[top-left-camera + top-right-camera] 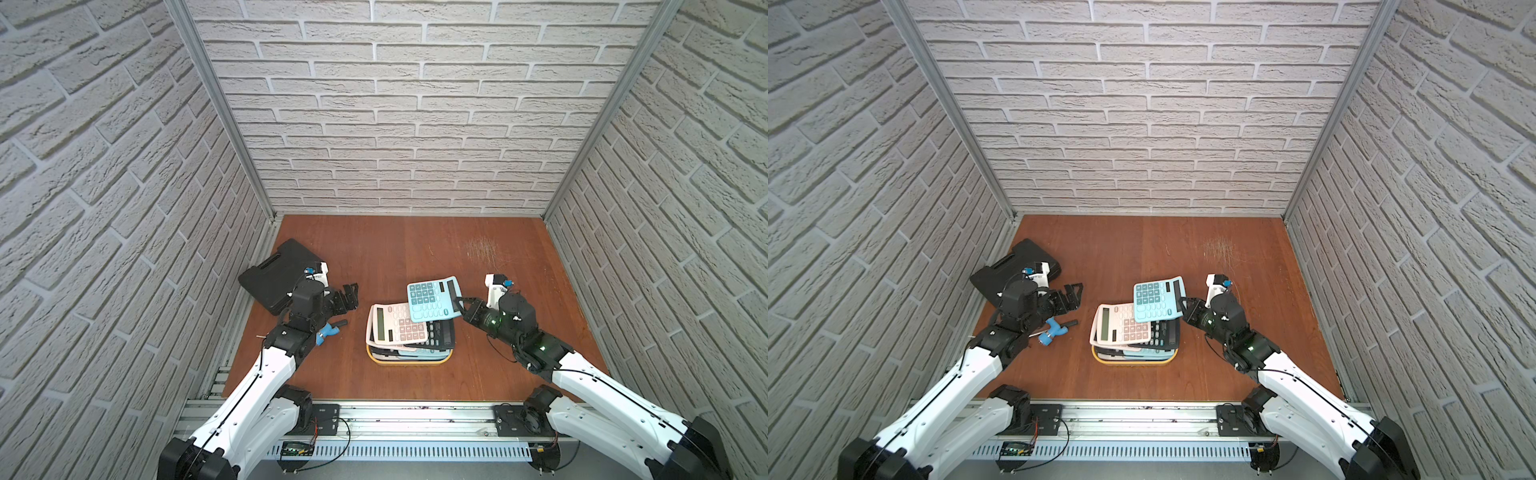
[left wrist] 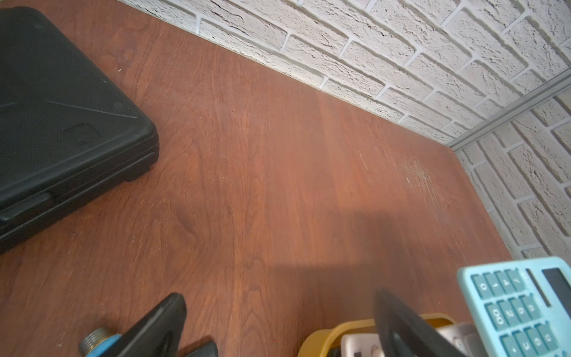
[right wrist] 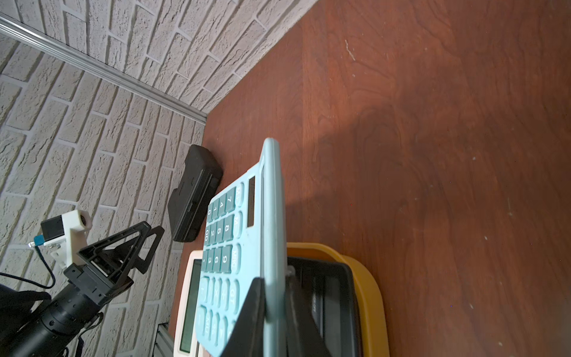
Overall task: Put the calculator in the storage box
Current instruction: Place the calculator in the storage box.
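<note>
My right gripper will next move back and down onto the black calculator on top of the pile and let go, because the blue calculator hangs past the far end of the box.
A light blue calculator (image 1: pixel 432 297) (image 1: pixel 1156 301) (image 3: pixel 238 247) hangs tilted above the far end of the yellow storage box (image 1: pixel 409 360) (image 1: pixel 1133 361) (image 3: pixel 367 284). My right gripper (image 1: pixel 459 305) (image 3: pixel 273 293) is shut on the calculator's right edge. The box holds a pile of calculators, with a pink one (image 1: pixel 397 326) and a black one (image 1: pixel 440 332) on top. My left gripper (image 1: pixel 351 297) (image 2: pixel 279 301) stands open and empty to the left of the box, above bare table. The left wrist view catches a corner of the box (image 2: pixel 318 340) and the blue calculator (image 2: pixel 522 309).
A black moulded case (image 1: pixel 276 274) (image 2: pixel 61 123) lies at the far left by the wall. A blue-handled tool (image 1: pixel 328 332) lies on the table under the left arm. Brick walls close in the wooden table (image 1: pixel 415 249) on three sides.
</note>
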Robot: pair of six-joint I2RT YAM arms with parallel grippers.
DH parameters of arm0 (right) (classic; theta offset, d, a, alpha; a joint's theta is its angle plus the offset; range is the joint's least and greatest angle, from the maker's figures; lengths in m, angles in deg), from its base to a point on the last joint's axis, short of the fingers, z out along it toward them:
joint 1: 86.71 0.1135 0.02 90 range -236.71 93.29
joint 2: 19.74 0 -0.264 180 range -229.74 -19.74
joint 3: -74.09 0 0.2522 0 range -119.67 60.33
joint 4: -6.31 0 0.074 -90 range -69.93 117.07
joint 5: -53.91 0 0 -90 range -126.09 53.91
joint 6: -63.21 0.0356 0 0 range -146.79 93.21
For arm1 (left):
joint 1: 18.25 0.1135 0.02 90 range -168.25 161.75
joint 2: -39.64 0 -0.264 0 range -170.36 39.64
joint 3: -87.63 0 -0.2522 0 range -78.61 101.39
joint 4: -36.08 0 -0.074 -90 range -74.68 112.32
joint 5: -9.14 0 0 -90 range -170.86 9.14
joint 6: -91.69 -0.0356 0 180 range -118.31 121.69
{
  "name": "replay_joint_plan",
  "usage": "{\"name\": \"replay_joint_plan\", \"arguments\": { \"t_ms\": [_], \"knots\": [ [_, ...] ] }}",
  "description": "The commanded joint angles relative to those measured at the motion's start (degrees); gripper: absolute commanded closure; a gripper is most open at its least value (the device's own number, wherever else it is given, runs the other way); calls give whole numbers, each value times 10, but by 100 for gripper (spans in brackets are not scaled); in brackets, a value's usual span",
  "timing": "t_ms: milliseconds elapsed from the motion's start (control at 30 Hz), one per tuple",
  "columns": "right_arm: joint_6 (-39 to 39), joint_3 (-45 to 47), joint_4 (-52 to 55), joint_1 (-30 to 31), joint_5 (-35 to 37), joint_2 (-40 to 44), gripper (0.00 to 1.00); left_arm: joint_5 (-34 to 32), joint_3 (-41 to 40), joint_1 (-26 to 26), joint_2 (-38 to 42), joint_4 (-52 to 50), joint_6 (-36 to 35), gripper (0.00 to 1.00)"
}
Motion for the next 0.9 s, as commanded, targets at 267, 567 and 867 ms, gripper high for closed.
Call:
{"name": "replay_joint_plan", "arguments": {
  "t_ms": [267,567,867],
  "knots": [
    [91,28,-11,94,109,45,97,-5,-5,4,5,21,-2,2],
    [138,47,-15,155,166,45,97,-4,-4,4,8,20,-2,2],
    [160,55,-6,178,182,47,97,-5,-5,4,11,20,-2,2]
  ]
}}
